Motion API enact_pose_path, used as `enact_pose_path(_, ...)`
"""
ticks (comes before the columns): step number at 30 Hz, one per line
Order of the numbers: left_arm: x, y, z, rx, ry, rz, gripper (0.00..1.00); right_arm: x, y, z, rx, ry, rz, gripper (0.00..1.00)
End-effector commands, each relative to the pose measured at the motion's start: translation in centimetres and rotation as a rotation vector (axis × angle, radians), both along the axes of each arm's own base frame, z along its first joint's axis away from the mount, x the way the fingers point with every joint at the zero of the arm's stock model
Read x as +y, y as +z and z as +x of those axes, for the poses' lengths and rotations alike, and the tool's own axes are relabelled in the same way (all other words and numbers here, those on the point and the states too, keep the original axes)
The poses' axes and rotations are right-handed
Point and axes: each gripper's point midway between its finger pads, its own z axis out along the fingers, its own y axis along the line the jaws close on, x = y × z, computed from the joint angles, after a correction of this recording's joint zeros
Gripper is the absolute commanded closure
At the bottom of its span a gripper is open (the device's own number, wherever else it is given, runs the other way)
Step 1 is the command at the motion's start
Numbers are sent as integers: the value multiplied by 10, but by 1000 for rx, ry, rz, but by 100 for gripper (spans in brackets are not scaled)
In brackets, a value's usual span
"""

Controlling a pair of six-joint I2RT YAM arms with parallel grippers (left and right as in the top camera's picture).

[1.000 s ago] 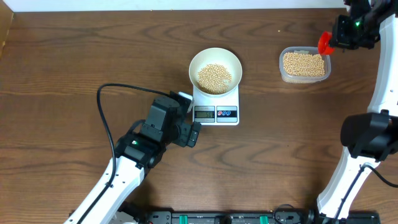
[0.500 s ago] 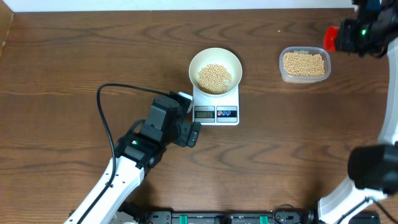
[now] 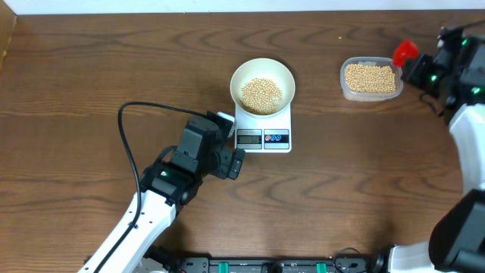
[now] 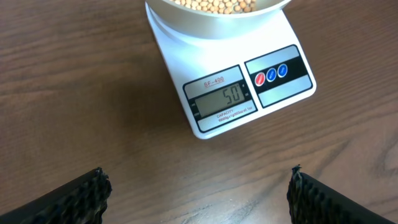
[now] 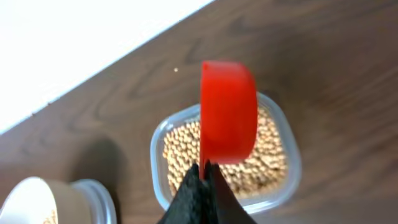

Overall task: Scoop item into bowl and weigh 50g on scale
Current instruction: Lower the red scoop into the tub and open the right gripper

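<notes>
My right gripper shifts toward the tub's middle [image 3: 370, 78] [image 5: 227, 164] next, then lowers the red scoop onto the beans.
A white bowl [image 3: 261, 83] with beige beans [image 3: 261, 94] stands on the white scale [image 3: 263, 129]. In the left wrist view the scale [image 4: 249, 93] reads 50 and the bowl [image 4: 211, 12] shows at the top edge. My left gripper [image 4: 198, 186] is open and empty, just in front of the scale; it also shows in the overhead view [image 3: 231, 155]. My right gripper [image 5: 204, 177] is shut on a red scoop [image 5: 227, 112], held above a clear tub of beans [image 5: 224, 155]. In the overhead view the scoop [image 3: 404, 51] sits at the right end of the tub [image 3: 370, 78].
A black cable [image 3: 132, 121] loops over the table left of my left arm. The table's far edge meets a white wall [image 5: 74, 37]. A stray bean [image 3: 340, 37] lies behind the tub.
My right arm has come down and slightly toward the near side, keeping the red scoop at the tub's right end. The left arm, bowl and scale have not moved.
</notes>
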Motion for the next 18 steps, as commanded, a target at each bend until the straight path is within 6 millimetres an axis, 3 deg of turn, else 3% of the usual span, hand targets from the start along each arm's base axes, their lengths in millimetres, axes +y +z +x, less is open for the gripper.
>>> enact_pose_path(1, -2, 3, 0, -5, -10, -9, 7, 10, -22, 0, 20, -50, 142, 99)
enact_pose_path(7, -2, 3, 0, -5, -10, -9, 7, 24, -44, 2, 38, -3, 190, 98)
enact_pose_path(13, -2, 3, 0, -5, -10, -9, 7, 24, -68, 3, 90, -9, 202, 81)
enact_pose_path(18, -2, 3, 0, -5, -10, -9, 7, 26, -78, 1, 118, -2, 216, 45)
